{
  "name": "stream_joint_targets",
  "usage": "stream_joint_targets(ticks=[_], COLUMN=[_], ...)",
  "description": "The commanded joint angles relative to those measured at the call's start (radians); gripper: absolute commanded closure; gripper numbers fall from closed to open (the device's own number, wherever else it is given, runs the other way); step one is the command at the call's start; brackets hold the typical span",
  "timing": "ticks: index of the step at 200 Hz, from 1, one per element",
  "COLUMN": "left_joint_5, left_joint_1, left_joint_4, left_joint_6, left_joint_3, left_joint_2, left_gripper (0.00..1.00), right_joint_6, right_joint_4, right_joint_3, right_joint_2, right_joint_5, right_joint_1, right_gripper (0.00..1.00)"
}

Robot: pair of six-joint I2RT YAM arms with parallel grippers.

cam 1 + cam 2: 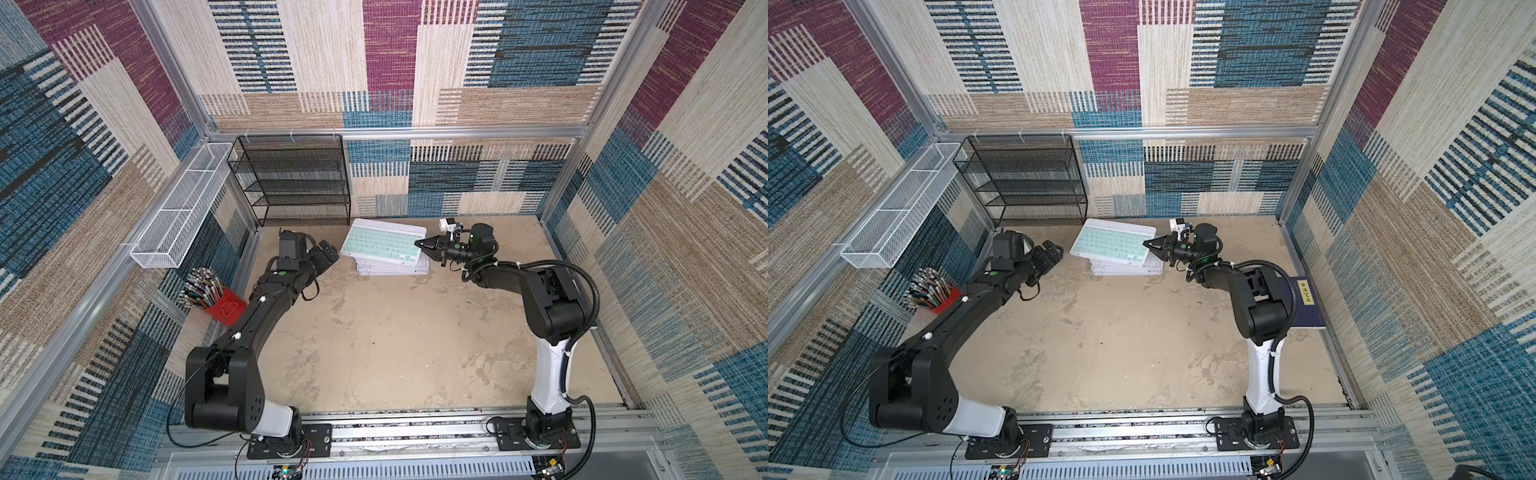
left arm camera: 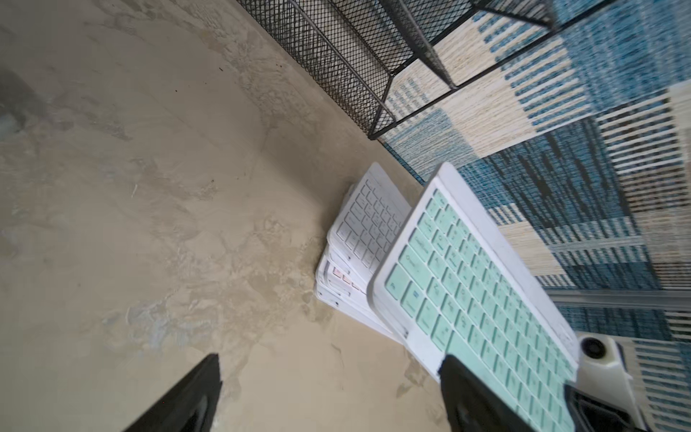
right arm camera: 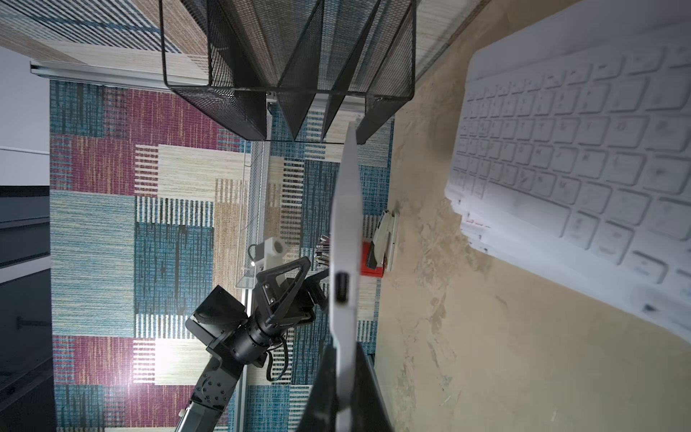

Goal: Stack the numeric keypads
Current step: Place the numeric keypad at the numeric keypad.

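The mint keypad still hangs tilted above. My right gripper will next lower it onto the white keypad topping the stack (image 1: 392, 267) (image 3: 576, 155) and let go of its edge.
A mint green keypad (image 1: 382, 243) (image 1: 1113, 246) hangs tilted just above the stack of keypads (image 1: 392, 269) (image 1: 1127, 270) near the back wall. My right gripper (image 1: 422, 244) (image 3: 346, 392) is shut on the mint keypad's right edge, which shows edge-on in the right wrist view (image 3: 346, 232). A white keypad (image 2: 374, 224) (image 3: 579, 168) tops the stack, with pink keys peeking out lower down. My left gripper (image 1: 331, 252) (image 2: 329, 374) is open close beside the mint keypad's (image 2: 467, 291) left edge, with nothing between its fingers.
A black mesh rack (image 1: 295, 178) stands against the back wall just left of the stack. A white wire basket (image 1: 183, 208) hangs on the left wall above a red cup of pens (image 1: 216, 299). A dark blue book (image 1: 1308, 303) lies by the right wall.
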Motion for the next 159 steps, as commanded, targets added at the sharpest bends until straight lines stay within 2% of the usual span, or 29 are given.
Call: stream_joint_targets(ticks=[1, 43, 99, 159], left_joint_5=[0.059, 0.144, 0.137, 0.117], left_joint_1=[0.002, -0.002, -0.027, -0.038], left_joint_4=[-0.009, 0.058, 0.014, -0.061], left_joint_6=[0.092, 0.086, 0.128, 0.146], left_joint_3=[0.087, 0.202, 0.416, 0.632], left_joint_2=[0.113, 0.331, 0.537, 0.698], left_gripper=[0.09, 0.11, 0.12, 0.12], right_joint_6=[-0.063, -0.096, -0.147, -0.25], right_joint_4=[-0.059, -0.074, -0.155, -0.29], right_joint_3=[0.058, 0.147, 0.281, 0.361], right_joint_2=[0.058, 0.154, 0.27, 0.327], right_joint_5=[-0.021, -0.039, -0.064, -0.068], right_joint_1=[-0.013, -0.033, -0.064, -0.073], right_gripper=[1.0, 1.0, 1.0, 1.0])
